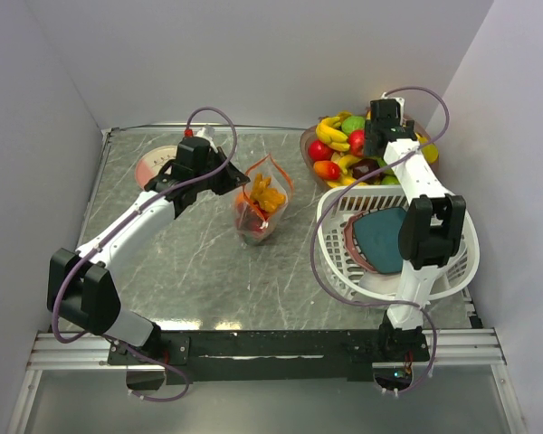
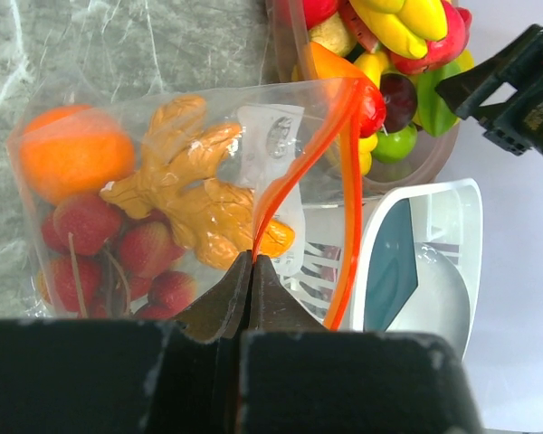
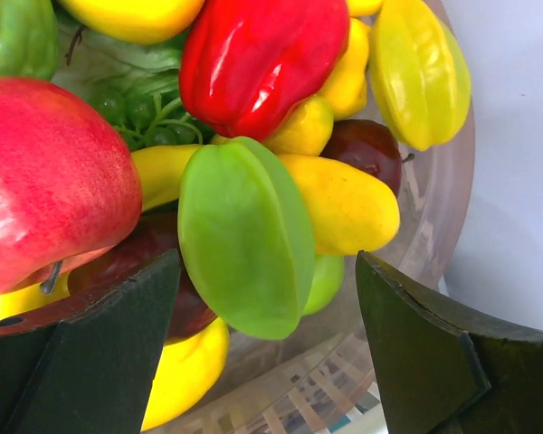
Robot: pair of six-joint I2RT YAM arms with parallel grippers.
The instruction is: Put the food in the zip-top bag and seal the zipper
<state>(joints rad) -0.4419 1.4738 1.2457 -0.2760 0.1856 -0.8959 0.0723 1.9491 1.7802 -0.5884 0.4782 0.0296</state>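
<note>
The star fruit is already between the two open fingers, so my right gripper will next go down a little onto the green star fruit (image 3: 244, 235) and close its fingers.
The clear zip-top bag (image 1: 261, 206) stands mid-table with its mouth open. In the left wrist view the bag (image 2: 90, 99) holds an orange (image 2: 72, 158), a ginger root (image 2: 195, 194) and red lychees (image 2: 118, 258). My left gripper (image 2: 253, 262) is shut on the orange-red zipper strip (image 2: 348, 172) at the bag's near rim; it also shows from above (image 1: 219, 174). My right gripper (image 3: 267, 271) is open over the clear bowl of food (image 1: 357, 149), its jaws either side of a green star fruit (image 3: 244, 235), not touching it. The slider is not visible.
The clear bowl (image 3: 434, 208) holds a red apple (image 3: 45, 181), red pepper (image 3: 253, 59), yellow fruits and a dark plum. A white slatted basket (image 1: 452, 271) with a teal plate (image 1: 385, 237) sits front right. A round pink dish (image 1: 149, 167) lies back left.
</note>
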